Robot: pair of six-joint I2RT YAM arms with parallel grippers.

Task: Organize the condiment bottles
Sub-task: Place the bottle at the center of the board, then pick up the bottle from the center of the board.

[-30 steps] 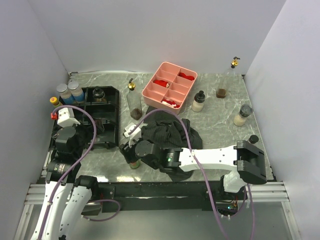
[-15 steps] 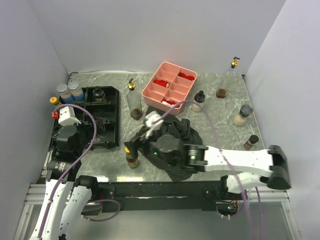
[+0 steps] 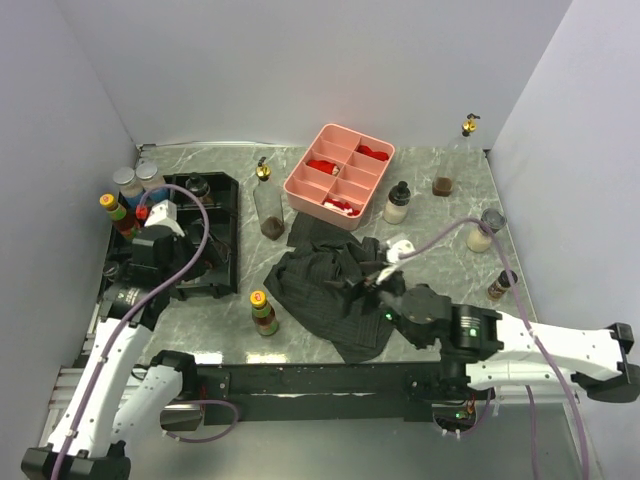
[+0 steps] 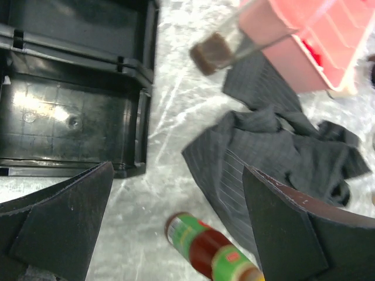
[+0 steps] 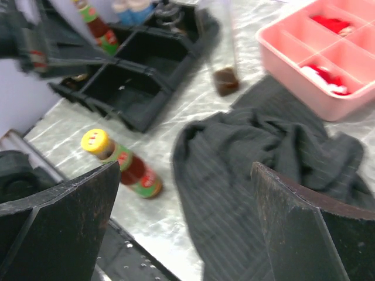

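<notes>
My left gripper will next move across and down around the yellow-capped bottle's neck [image 3: 260, 306] [image 4: 248, 271], since the yellow-capped bottle stands alone below the gripper and to the gripper's right in the top view.
A yellow-capped bottle with a green and red label [image 3: 263, 312] [image 4: 205, 249] [image 5: 123, 167] stands alone near the table's front edge. My right gripper [image 3: 358, 285] [image 5: 186, 167] hovers open and empty over a dark cloth to the bottle's right. Open and empty too, my left gripper [image 3: 172, 268] [image 4: 177, 170] hangs over the black divided tray [image 3: 228, 250]. A tall clear bottle [image 3: 267, 205] [image 4: 211, 52] stands beside that tray. Three black-capped jars [image 3: 197, 187] sit in it, and two grey-capped jars [image 3: 125, 180] stand at its left. Several more bottles [image 3: 397, 203] [image 3: 487, 230] stand at the right.
The crumpled dark cloth [image 3: 335, 285] lies mid-table. A pink divided tray [image 3: 340, 175] with red pieces sits behind it. Walls close in on three sides. A small brown jar [image 3: 443, 185] and a dark bottle [image 3: 503, 283] stand on the right side.
My right gripper opened, let go of the yellow-capped bottle and drew back to the right over the cloth. The left arm moved back and rightward over the black tray.
</notes>
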